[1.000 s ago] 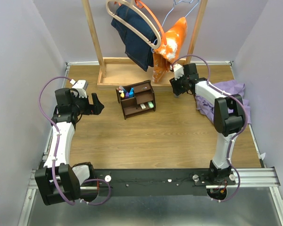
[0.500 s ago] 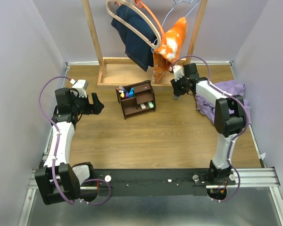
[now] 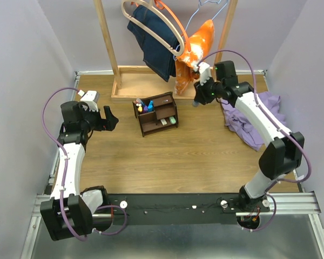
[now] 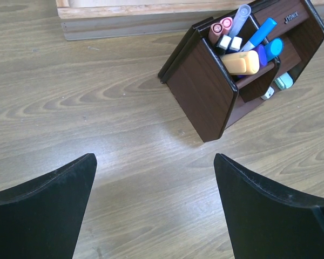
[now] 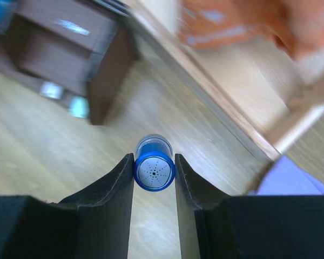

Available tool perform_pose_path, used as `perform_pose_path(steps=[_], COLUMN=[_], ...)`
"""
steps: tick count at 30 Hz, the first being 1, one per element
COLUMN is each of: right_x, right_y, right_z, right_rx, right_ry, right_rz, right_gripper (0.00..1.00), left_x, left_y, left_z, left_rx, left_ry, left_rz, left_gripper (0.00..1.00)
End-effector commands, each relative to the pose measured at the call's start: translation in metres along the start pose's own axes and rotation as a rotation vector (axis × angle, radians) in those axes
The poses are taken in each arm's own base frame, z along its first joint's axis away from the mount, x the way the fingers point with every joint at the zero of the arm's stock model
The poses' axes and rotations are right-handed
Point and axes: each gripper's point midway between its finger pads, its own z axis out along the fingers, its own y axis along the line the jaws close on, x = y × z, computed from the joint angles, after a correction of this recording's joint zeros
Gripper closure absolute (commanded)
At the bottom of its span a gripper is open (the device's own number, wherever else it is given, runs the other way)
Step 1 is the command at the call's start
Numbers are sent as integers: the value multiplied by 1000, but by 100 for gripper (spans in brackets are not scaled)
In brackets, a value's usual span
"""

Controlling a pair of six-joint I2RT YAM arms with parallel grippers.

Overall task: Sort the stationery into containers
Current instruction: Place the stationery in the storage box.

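I need to move my right gripper to the left in the top view next, over the organizer's open section beside the pens, because that section still has empty room.
The dark brown wooden organizer stands mid-table, its upright slots holding several pens and highlighters, among them a blue pen and a yellow highlighter. My right gripper hangs above the table to the organizer's right, shut on a blue-capped item that I see end-on between the fingers. The organizer shows blurred at the upper left of the right wrist view. My left gripper stays to the left of the organizer, jaws wide open over bare wood, nothing between them.
A tall light-wood clothes rack stands behind the organizer with jeans and an orange garment hanging from it. A purple cloth lies at the right under the right arm. Walls close in on both sides.
My right gripper has closed on the blue-capped item and lifted it off the table, the arm rising and stretching out. The left arm has stayed put.
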Motion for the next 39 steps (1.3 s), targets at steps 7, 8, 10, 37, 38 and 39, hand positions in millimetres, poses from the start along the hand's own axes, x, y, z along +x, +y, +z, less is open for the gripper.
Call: perform_pose_path(steps=[7,8,10,37,38,39], right_x=[-49,-48,-58,-57,-54,-56], right_y=[94,98,101,132,131,132], right_z=[-9,-1,4,93,95,97], right_rx=[-141,-150,-142,-106,-105,-103], right_ry=[-67,-57,-71,6,11,7], right_rz=[-147,-155,-170,-299,-296,-297], right_gripper=[67,68,68,66,67,65], left_x=[-21,-22,-21,-9,-10,-9], left_y=[-9,-9,-10,-15,-15,-15], left_z=[-15,-15,-17,-20,-20,-20], left_rx=[6,6,4,12,12,12], left_ry=[-63,-67,-68,-87,-90,-87], left_rz=[33,36,37,4,6,4], left_gripper=[1,1,1,1,1,1])
